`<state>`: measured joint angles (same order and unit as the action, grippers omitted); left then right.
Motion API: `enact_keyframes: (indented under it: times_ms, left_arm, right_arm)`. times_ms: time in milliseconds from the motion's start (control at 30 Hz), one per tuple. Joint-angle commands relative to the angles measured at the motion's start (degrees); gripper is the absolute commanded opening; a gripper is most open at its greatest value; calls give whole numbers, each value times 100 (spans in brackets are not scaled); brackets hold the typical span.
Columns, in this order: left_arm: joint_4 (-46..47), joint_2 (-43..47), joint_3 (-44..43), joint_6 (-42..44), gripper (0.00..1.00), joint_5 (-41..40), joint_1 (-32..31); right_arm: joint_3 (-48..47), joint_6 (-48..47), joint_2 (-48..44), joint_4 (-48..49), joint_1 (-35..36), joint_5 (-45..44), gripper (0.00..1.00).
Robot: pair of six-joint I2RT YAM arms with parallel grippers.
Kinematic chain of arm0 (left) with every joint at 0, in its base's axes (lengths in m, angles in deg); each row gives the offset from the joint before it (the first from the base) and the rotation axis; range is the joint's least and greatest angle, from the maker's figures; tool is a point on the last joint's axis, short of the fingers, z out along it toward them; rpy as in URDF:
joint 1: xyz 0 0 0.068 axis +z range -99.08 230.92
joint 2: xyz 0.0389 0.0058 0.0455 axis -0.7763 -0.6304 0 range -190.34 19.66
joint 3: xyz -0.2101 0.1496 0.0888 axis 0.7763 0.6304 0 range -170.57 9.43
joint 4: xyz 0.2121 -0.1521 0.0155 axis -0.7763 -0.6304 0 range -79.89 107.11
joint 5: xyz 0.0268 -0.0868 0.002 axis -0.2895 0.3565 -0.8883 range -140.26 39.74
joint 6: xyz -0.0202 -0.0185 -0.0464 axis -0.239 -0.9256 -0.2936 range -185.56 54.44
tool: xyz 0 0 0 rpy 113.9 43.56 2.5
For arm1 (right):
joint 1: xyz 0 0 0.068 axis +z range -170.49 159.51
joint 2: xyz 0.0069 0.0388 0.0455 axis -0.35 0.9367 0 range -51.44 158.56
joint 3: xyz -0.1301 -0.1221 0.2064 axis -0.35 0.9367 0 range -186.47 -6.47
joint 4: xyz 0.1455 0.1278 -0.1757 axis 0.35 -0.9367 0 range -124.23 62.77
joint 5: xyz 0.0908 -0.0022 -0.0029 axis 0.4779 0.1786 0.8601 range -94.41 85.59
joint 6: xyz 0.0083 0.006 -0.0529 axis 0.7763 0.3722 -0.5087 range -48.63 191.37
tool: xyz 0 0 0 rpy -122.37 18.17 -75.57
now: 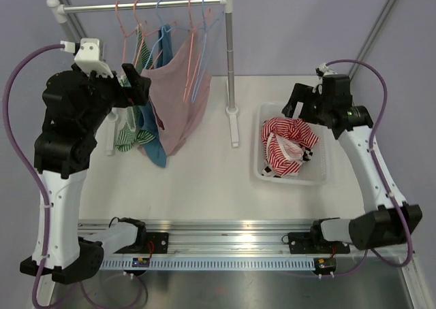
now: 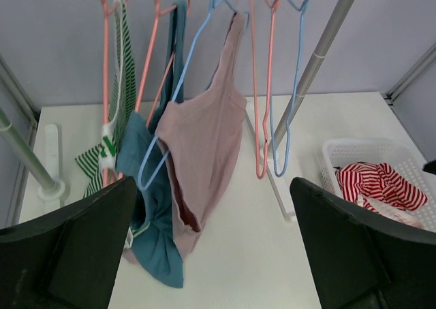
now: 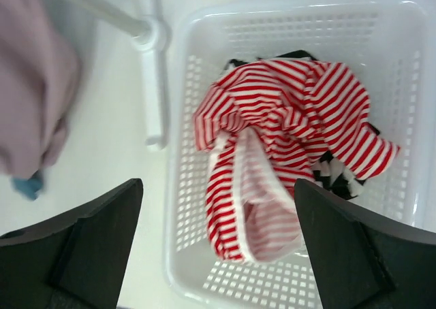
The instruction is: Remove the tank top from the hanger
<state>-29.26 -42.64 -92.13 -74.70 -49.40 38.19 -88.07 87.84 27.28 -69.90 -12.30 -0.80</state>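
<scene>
The wire is bare on the near arm of the dusty pink tank [image 1: 156, 45] [image 2: 193, 46] top's blue hanger. My left gripper should move outward and toward the metal bar, onto that arm.
A dusty pink tank top [image 1: 178, 91] hangs on a blue hanger [image 1: 165, 33] from the metal rail [image 1: 146, 6]; it also shows in the left wrist view [image 2: 208, 145]. A teal top [image 2: 146, 207] and a green striped top [image 2: 119, 77] hang to its left. Two bare hangers, pink [image 2: 262, 84] and blue [image 2: 289, 77], hang to its right. My left gripper [image 1: 136, 83] is open and empty, beside the hanging tops at their left. My right gripper [image 1: 300, 105] is open and empty above the white basket [image 1: 320, 176], which holds a red striped top [image 1: 287, 145].
The rack's right post [image 1: 230, 64] stands between the clothes and the basket, with a foot bar [image 1: 234, 128] on the table. The left post [image 2: 27, 152] stands near my left gripper. A black and white garment [image 3: 337, 176] lies under the red striped top [image 3: 286, 139].
</scene>
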Motion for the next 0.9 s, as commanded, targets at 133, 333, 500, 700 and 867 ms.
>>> enact_keyframes:
  times_ms: [133,333,500,700,867]
  left_arm:
    - [1121,-931,-636,668,99,599,-1]
    - [1105,-1977,-1469,721,91,538,43]
    - [893,-2794,-2016,879,84,354,78]
    - [516,-3437,-2640,1170,79,511,131]
    - [322,-3912,-2975,1205,69,537,175]
  right_arm:
    - [1075,313,-1857,602,-1,2266,96]
    - [1383,410,-2632,339,8,2688,94]
    - [1551,480,-3055,304,8,3101,94]
    - [1595,471,-3336,189,8,3365,94]
    - [1612,576,-3503,312,8,3619,94]
